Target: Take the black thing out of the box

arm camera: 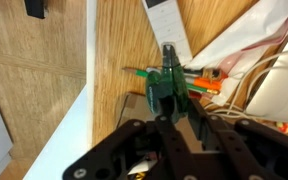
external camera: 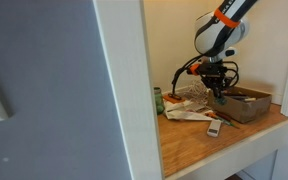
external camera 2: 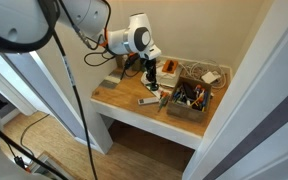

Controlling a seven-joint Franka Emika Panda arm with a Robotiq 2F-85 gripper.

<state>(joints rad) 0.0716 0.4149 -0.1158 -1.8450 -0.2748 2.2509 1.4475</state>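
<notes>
I need to move my gripper away from the box (external camera: 252, 106) and down to the bare wood beside the white remote (external camera: 195, 131), because that spot is clear for letting go of the green thing.
The brown box (external camera: 252, 106) stands at one end of the wooden table, and it also shows in an exterior view (external camera 2: 187, 112) with clutter inside. My gripper (external camera: 220, 93) hangs low over the table just outside the box's wall, seen also in an exterior view (external camera 2: 153, 82). In the wrist view the fingers (arm camera: 168, 85) are drawn close together. A small dark green thing (arm camera: 168, 58) sits at their tips. It is partly hidden by the fingers.
A green can (external camera: 158, 100) stands upright by the partition, and it is away from the fingertips. A white remote (external camera 2: 149, 100) lies near the table's front edge. Crumpled papers (external camera: 189, 103) and cables lie beside the box.
</notes>
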